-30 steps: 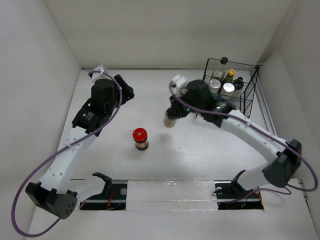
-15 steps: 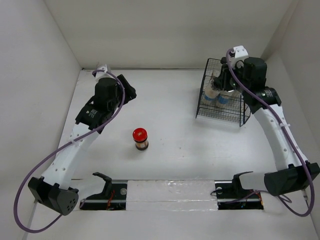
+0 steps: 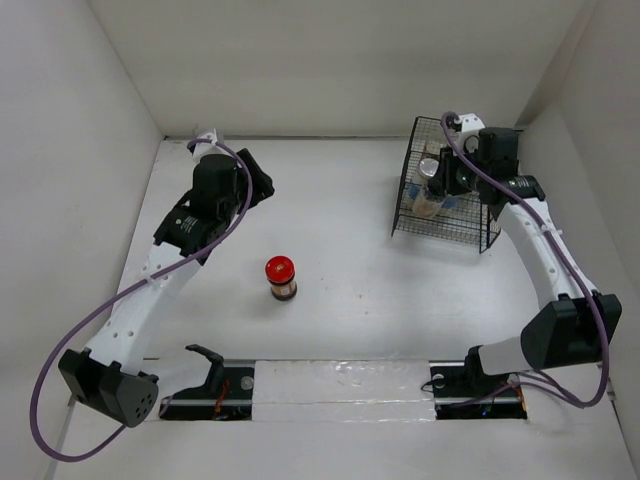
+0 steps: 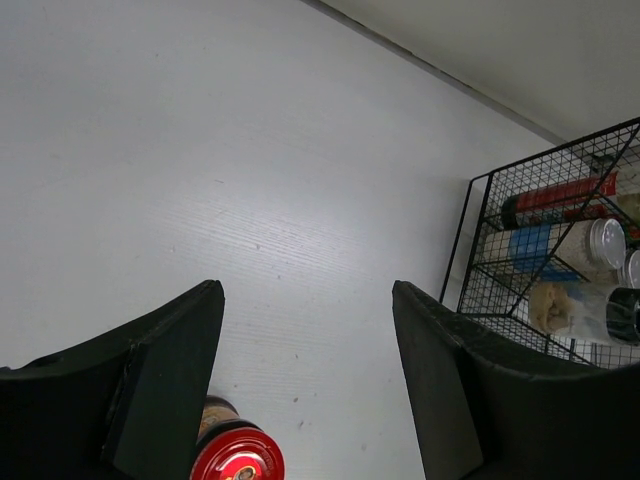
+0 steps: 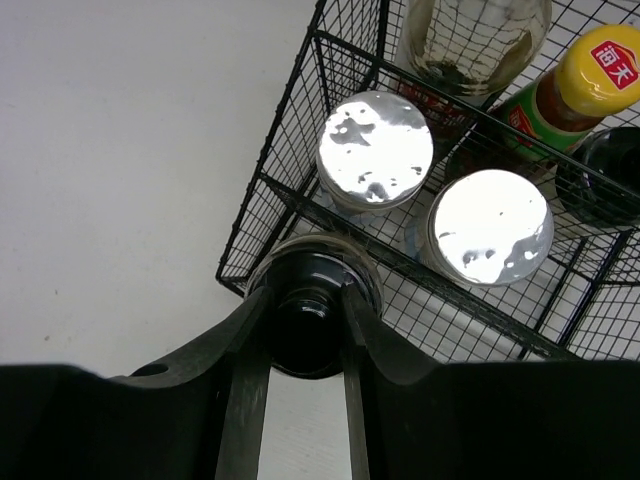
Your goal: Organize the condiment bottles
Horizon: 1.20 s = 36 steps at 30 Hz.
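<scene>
My right gripper needs to go down into the basket's near corner next and let go of the black cap, because the basket's front row is empty in front of the silver-topped shakers.
My right gripper (image 3: 436,182) is shut on the black cap of the cream black-capped bottle (image 5: 305,322) and holds it at the front-left corner of the black wire basket (image 3: 442,231). In the basket stand two silver-topped shakers (image 5: 375,150) (image 5: 489,226), a yellow-capped sauce bottle (image 5: 585,82), a clear tall bottle (image 5: 470,35) and a black-capped jar (image 5: 612,180). The red-lidded jar (image 3: 281,278) stands alone on the table and also shows in the left wrist view (image 4: 236,456). My left gripper (image 4: 305,300) is open and empty, above and behind that jar.
White walls close the table at the left, back and right. The basket (image 4: 560,250) stands in the back right corner against the right wall. A black rail with the arm bases (image 3: 340,385) runs along the near edge.
My right arm has swung from the table's middle to the basket, carrying the cream bottle, and is still moving at its front-left corner. The left arm has barely moved.
</scene>
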Motion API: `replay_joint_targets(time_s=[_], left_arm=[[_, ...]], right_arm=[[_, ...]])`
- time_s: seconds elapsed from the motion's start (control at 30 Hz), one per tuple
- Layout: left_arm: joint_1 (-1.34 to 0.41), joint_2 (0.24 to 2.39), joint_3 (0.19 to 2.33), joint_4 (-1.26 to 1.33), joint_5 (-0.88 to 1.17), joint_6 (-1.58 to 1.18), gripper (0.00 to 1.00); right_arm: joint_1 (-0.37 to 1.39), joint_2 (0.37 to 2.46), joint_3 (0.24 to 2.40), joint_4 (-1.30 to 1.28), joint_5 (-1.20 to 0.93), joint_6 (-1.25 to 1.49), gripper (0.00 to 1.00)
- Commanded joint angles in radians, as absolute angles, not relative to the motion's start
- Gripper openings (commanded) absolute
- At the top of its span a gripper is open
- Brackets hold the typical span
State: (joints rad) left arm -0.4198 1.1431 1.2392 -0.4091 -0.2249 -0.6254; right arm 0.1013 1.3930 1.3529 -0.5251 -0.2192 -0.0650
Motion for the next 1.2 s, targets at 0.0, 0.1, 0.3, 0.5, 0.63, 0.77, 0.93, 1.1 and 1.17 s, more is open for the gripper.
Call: replay_joint_targets(time_s=[0.0, 0.1, 0.3, 0.5, 0.63, 0.77, 0.93, 1.1, 1.17], left_arm=[[-0.425, 1.138, 1.284, -0.385, -0.229, -0.612, 0.63], [-0.425, 1.138, 1.284, -0.376, -0.229, -0.612, 0.63], [-0.425, 1.138, 1.284, -0.376, -0.229, -0.612, 0.63], [-0.425, 1.138, 1.264, -0.376, -0.229, -0.612, 0.63], [-0.425, 1.147, 1.264, -0.367, -0.229, -0.612, 0.63], [-0.425, 1.147, 1.282, -0.367, -0.229, -0.612, 0.63], [-0.425, 1.147, 1.301, -0.376, -0.249, -0.612, 0.65], [-0.425, 1.147, 1.336, -0.385, -0.267, -0.603, 0.65], [-0.425, 1.147, 1.36, -0.394, -0.267, -0.603, 0.66]], right_arm=[[0.087, 1.399, 1.355, -0.399, -0.244, -0.081, 0.0], [0.097, 1.411, 1.339, -0.358, -0.212, -0.072, 0.0], [0.127, 1.457, 1.306, -0.344, -0.164, -0.072, 0.0], [0.146, 1.486, 1.236, -0.344, -0.143, -0.063, 0.08], [0.164, 1.486, 1.25, -0.38, -0.133, -0.054, 0.41], [0.175, 1.464, 1.319, -0.44, -0.124, -0.054, 0.7], [0.228, 1.39, 1.423, -0.515, -0.08, -0.072, 0.93], [0.363, 1.33, 1.43, -0.51, -0.115, -0.081, 0.96], [0.422, 1.316, 1.398, -0.477, -0.165, -0.081, 0.97]])
